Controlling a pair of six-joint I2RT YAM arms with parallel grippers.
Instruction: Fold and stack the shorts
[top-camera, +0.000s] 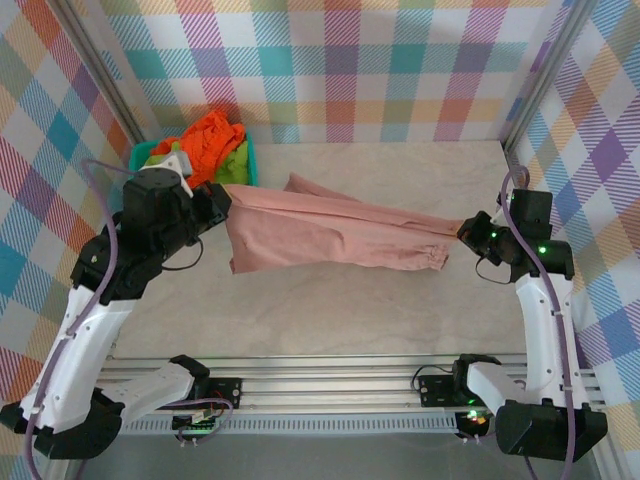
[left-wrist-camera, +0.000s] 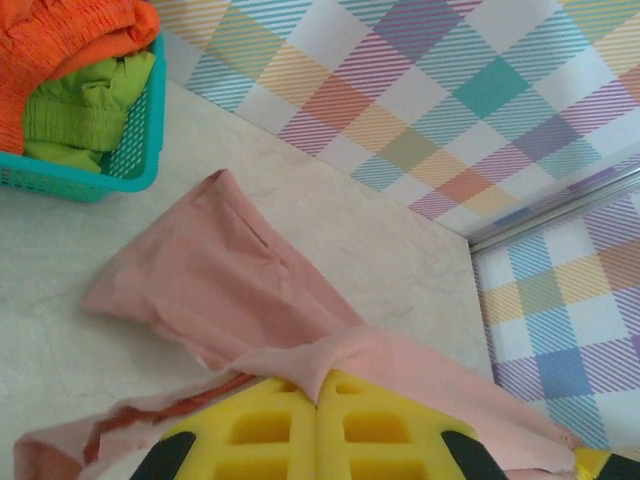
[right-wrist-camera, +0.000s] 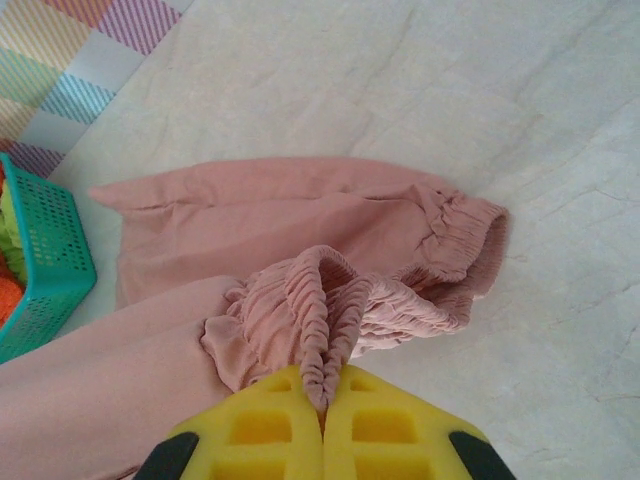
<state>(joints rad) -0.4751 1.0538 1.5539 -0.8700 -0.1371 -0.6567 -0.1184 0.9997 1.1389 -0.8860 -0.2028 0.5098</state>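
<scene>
The left gripper next moves outward and down to release the leg hem over the other leg's far corner (top-camera: 295, 181) (left-wrist-camera: 221, 183), below and outward of the gripper.
The dusty pink shorts (top-camera: 330, 232) hang stretched across the middle of the table between both grippers. My left gripper (top-camera: 222, 197) is shut on a leg hem of the pink shorts (left-wrist-camera: 230, 290), its yellow fingers (left-wrist-camera: 260, 430) pressed together around the cloth. My right gripper (top-camera: 466, 233) is shut on the gathered elastic waistband of the pink shorts (right-wrist-camera: 320, 300). The bright orange shorts (top-camera: 208, 140) and lime green shorts (top-camera: 234, 165) lie bunched in the basket, seen also in the left wrist view as orange shorts (left-wrist-camera: 60, 40) over green shorts (left-wrist-camera: 85, 115).
The teal mesh basket (top-camera: 250, 160) stands at the back left against the plaid wall, just behind the left arm. Its corner shows as basket (left-wrist-camera: 130, 165) and basket (right-wrist-camera: 45, 260). Bare table lies in front of and to the right of the pink shorts. Plaid walls enclose three sides.
</scene>
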